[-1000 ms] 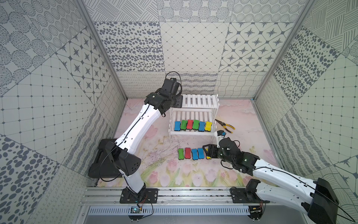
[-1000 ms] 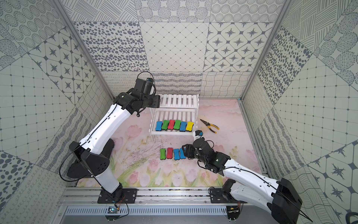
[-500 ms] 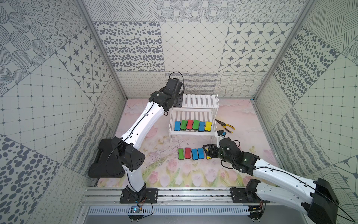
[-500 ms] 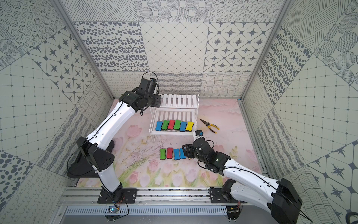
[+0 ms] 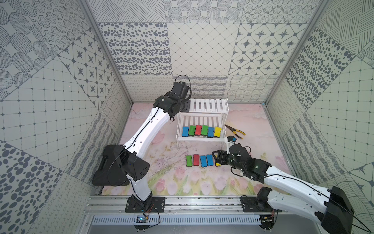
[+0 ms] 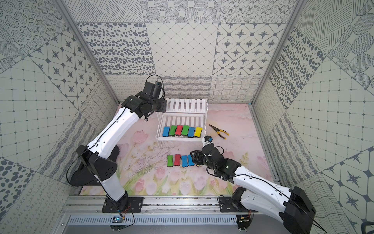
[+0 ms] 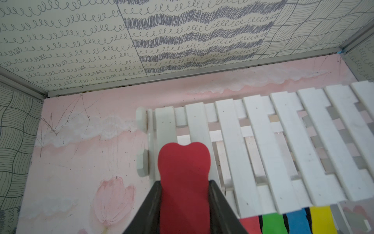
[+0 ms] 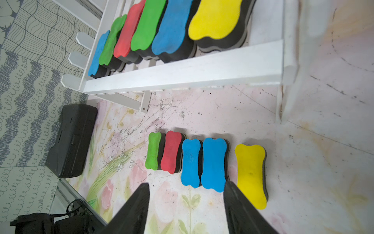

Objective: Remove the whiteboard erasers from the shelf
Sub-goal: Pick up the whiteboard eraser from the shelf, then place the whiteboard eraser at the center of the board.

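The red eraser goes back and down with my left gripper next, for release where the mat lies bare beside the green eraser at the row's end.
In the left wrist view my left gripper (image 7: pixel 184 182) is shut on a red eraser (image 7: pixel 183 160) at the left end of the white shelf's (image 7: pixel 283 141) upper tier. In both top views the wrist hides that grip (image 5: pixel 185 106). Several more erasers (image 5: pixel 199 130) line the lower tier. On the mat lies a row of green, red and two blue erasers (image 5: pixel 199 160), with a yellow one (image 8: pixel 251 174) beside them. My right gripper (image 8: pixel 186 183) stands open above the right end of that row, by the yellow eraser, holding nothing.
Yellow-handled pliers (image 5: pixel 235 131) lie on the mat right of the shelf. A black case (image 8: pixel 70 139) sits against the left wall behind the left arm's base. Patterned walls close in the floral mat on three sides.
The left arm is still at the upper tier's left end and its jaws are shut on the red eraser. The right arm has not moved.
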